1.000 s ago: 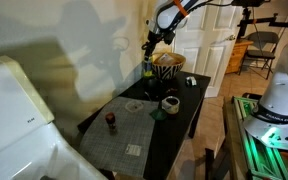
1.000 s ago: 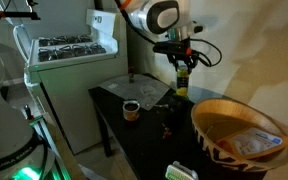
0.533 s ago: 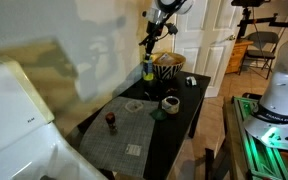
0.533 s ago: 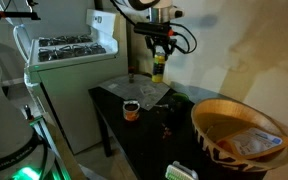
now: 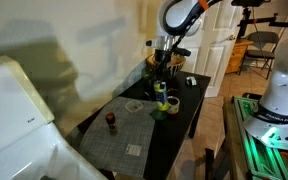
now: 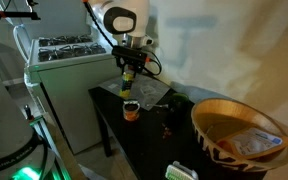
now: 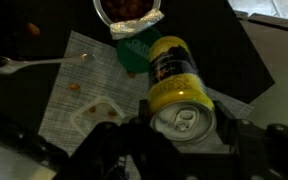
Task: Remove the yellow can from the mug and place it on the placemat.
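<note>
I need to move my gripper from near the open tin of nuts down to the grey woven placemat; the yellow can still hangs in the air between my fingers.
My gripper is shut on the yellow can, one finger on each side of its silver top. In both exterior views the gripper holds the can in the air. It hangs above the edge of the grey woven placemat, near the open tin. The small dark mug stands between the open tin and the striped basket.
An open tin stands by a green coaster. A striped basket is at the table's end. A small red-topped shaker and a white utensil lie on the mat.
The gripper has carried the yellow can away from the spot beside the striped basket, across the table, and lower, to above the placemat's edge by the open tin.
</note>
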Controlling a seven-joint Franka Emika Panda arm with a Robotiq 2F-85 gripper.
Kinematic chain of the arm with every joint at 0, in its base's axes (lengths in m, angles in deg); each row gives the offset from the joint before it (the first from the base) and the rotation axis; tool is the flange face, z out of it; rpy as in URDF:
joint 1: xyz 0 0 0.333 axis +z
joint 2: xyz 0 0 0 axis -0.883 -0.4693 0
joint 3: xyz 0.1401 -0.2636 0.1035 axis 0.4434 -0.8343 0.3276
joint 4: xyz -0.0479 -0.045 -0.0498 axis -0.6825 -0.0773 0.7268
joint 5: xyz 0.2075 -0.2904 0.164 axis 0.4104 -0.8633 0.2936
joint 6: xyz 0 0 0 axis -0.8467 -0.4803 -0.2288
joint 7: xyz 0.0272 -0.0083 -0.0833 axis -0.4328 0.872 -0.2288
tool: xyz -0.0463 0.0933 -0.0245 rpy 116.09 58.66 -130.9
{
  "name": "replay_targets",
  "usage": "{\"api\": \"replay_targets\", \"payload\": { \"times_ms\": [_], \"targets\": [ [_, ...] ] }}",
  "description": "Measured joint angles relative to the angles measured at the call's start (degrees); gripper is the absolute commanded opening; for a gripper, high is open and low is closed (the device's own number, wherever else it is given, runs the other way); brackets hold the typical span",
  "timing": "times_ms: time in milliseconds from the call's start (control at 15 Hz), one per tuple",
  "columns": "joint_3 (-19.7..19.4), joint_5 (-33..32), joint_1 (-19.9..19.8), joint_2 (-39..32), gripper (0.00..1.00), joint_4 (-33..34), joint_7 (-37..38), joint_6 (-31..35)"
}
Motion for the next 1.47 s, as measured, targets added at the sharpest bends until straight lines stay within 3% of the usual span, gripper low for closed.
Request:
{"api": "replay_targets", "payload": {
  "times_ms": [267,533,933,1000,1200,1467],
  "targets": [
    [1.94,10.01,4.26,0.05,0.38,-5.32,-13.40,9.75],
    [4.00,18.96,8.00,-1.10,0.38,-6.44,-25.18,16.39],
    [7.78,12.98,8.63,-8.01,0.38,-5.61,-26.42,24.18],
    [8.40,12.21,8.57,-8.74,0.88,-4.98,-26.36,25.19],
    [9.69,10.42,8.05,-10.22,1.00,-3.41,-25.38,26.08],
    [9.90,4.51,6.88,-10.03,1.00,-2.61,-20.23,25.68]
  ]
}}
